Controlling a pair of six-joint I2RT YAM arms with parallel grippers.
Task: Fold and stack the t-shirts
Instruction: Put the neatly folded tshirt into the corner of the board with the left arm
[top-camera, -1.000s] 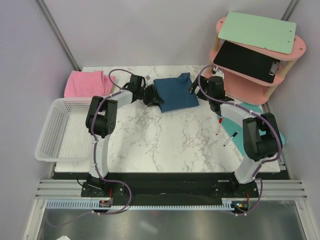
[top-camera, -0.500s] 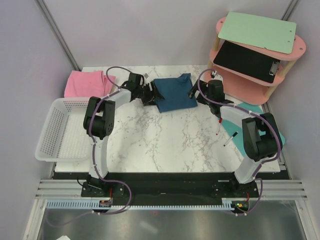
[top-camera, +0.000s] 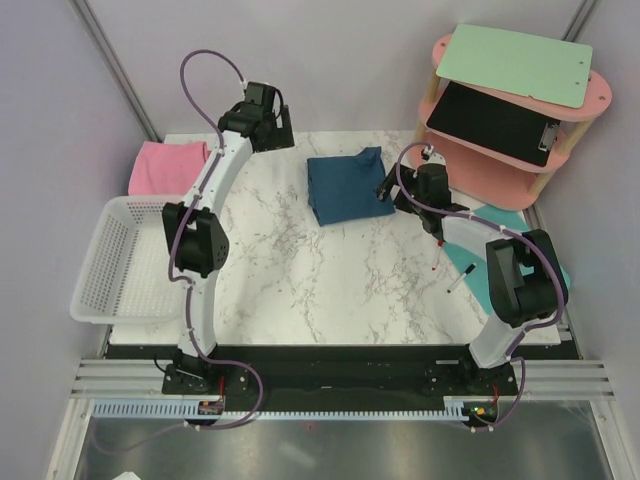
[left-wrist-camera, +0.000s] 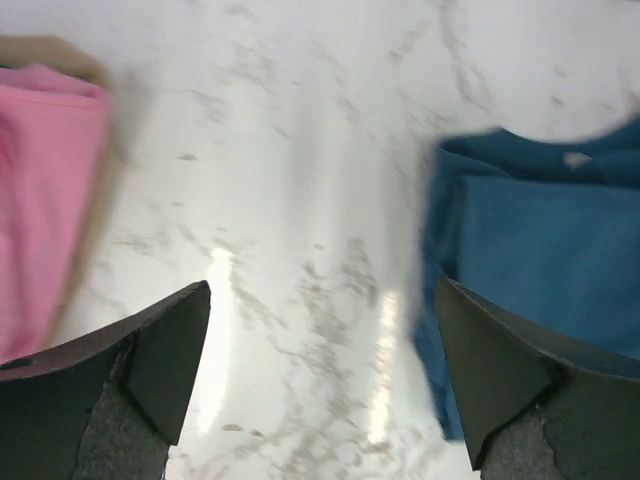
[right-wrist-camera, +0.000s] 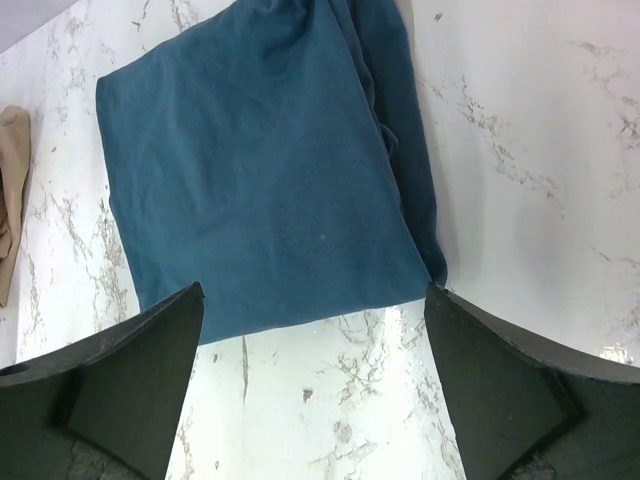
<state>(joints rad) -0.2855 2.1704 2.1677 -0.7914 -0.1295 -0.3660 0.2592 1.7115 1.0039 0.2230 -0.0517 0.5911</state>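
The pink t-shirt's near corner (top-camera: 190, 188) (left-wrist-camera: 28, 338) borders bare marble, so next I need to move my left gripper down, back and left in the top view to close on it.
The dark teal t-shirt (top-camera: 348, 186) lies folded into a rough square at the back middle of the marble table (top-camera: 330, 280). Nothing is touching it. The pink t-shirt (top-camera: 168, 165) lies folded at the back left corner. My left gripper (top-camera: 268, 130) hangs high over the bare marble between the two shirts, open and empty. Its wrist view shows pink cloth (left-wrist-camera: 40, 190) at left, teal cloth (left-wrist-camera: 540, 240) at right, and the left gripper (left-wrist-camera: 322, 282) between them. My right gripper (top-camera: 392, 187) hovers open just off the teal shirt's right edge. The right wrist view shows the right gripper (right-wrist-camera: 314, 288) over the teal shirt (right-wrist-camera: 260, 170).
A white mesh basket (top-camera: 100, 285) stands on the table's left side. A pink three-tier shelf (top-camera: 560, 135) with a green board and a black clipboard stands at the back right. Two pens (top-camera: 437, 252) (top-camera: 462, 278) lie near the right arm.
My left gripper opened, let go of the teal shirt's left edge, and rose up and back toward the rear of the table. The right gripper stayed open and drew slightly frontward.
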